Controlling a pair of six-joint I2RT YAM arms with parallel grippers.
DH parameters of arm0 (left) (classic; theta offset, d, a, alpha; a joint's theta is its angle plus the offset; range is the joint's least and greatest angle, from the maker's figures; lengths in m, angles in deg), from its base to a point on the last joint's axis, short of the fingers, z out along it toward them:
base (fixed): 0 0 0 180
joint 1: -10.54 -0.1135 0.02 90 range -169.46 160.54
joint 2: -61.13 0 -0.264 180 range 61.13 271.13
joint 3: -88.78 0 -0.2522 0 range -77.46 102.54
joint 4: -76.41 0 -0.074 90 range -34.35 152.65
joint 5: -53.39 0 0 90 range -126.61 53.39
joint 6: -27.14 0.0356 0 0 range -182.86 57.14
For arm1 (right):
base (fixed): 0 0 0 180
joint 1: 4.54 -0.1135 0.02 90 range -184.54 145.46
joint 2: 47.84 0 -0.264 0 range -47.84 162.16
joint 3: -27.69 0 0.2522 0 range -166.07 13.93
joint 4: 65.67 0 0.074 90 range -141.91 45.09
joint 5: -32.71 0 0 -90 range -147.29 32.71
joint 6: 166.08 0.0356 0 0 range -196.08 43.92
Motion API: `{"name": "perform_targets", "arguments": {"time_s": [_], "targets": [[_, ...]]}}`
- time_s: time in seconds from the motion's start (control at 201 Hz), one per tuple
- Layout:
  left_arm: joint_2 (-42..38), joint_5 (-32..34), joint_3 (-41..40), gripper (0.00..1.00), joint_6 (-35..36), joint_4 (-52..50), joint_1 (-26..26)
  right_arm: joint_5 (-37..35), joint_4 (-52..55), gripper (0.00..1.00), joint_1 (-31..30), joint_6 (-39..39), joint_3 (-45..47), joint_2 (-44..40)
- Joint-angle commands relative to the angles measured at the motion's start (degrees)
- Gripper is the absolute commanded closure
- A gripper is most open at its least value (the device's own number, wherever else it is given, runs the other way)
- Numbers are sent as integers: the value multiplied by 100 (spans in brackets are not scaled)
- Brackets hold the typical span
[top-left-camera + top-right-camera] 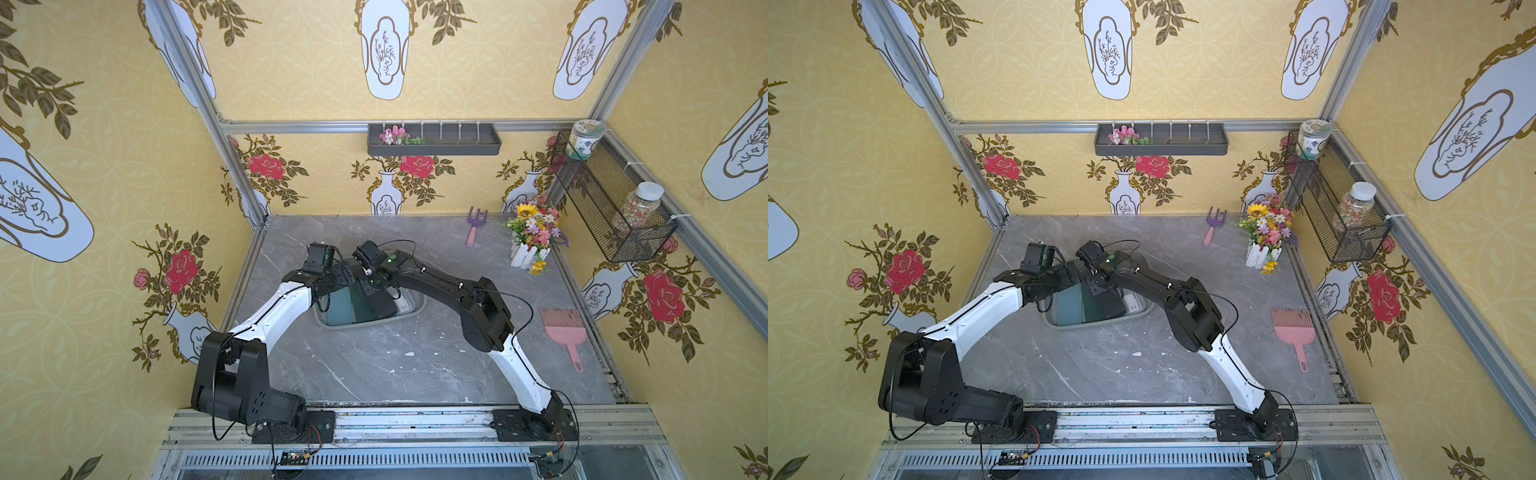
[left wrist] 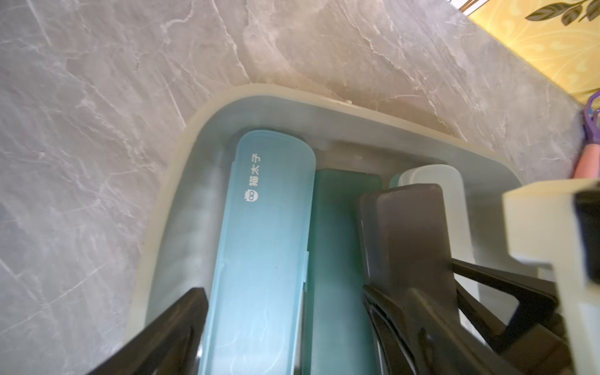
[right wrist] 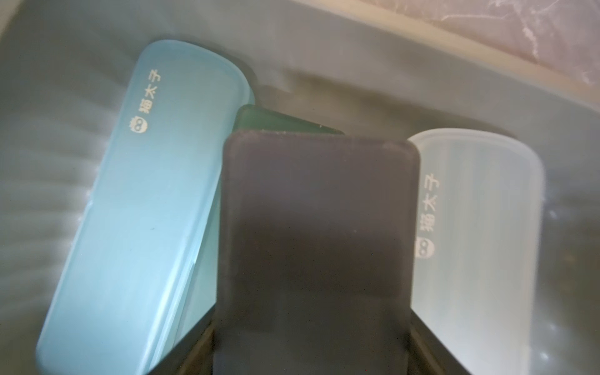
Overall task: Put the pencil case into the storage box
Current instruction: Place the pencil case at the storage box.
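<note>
I will next lower the dark grey case in my right gripper onto the dark green case (image 1: 362, 309) (image 3: 259, 121) and let go, because the green one lies below, between light blue and frosted white cases.
The storage box (image 1: 365, 325) (image 1: 1096, 326) sits mid-table with both arms bent over it. In the right wrist view my right gripper (image 3: 311, 341) is shut on a dark grey pencil case (image 3: 318, 227). That case tilts down inside the box, over a dark green case (image 3: 259, 121), between a light blue case (image 3: 146, 211) and a frosted white case (image 3: 470, 227). My left gripper (image 2: 285, 324) stands open above the light blue case (image 2: 259, 243) and the green case (image 2: 337, 259), holding nothing. In a top view the dark case (image 1: 382, 305) shows under the right wrist.
A purple garden fork (image 1: 475, 226) and a flower pot (image 1: 534, 237) stand at the back right. A pink comb scoop (image 1: 565, 328) lies right of the box. A dark shelf tray (image 1: 434, 141) and a wire-mesh basket (image 1: 611, 199) with jars hang on the walls.
</note>
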Motion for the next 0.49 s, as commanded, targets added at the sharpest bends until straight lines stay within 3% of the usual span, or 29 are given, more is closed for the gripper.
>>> {"name": "perform_targets", "arguments": {"time_s": [0.0, 0.309, 0.363, 0.448, 0.488], "targets": [[-8, 95, -79, 0, -94, 89, -11, -140, -211, 32, -66, 255, -124, 125], [147, 103, -171, 0, -130, 178, -38, -202, -353, 27, -106, 516, -275, 348], [137, 119, -172, 0, -120, 178, -44, -178, -377, 21, -115, 517, -275, 355], [109, 155, -178, 0, -124, 169, -46, -210, -419, 2, -130, 494, -244, 315], [96, 178, -186, 0, -130, 165, -46, -211, -451, 3, -128, 481, -200, 266]]}}
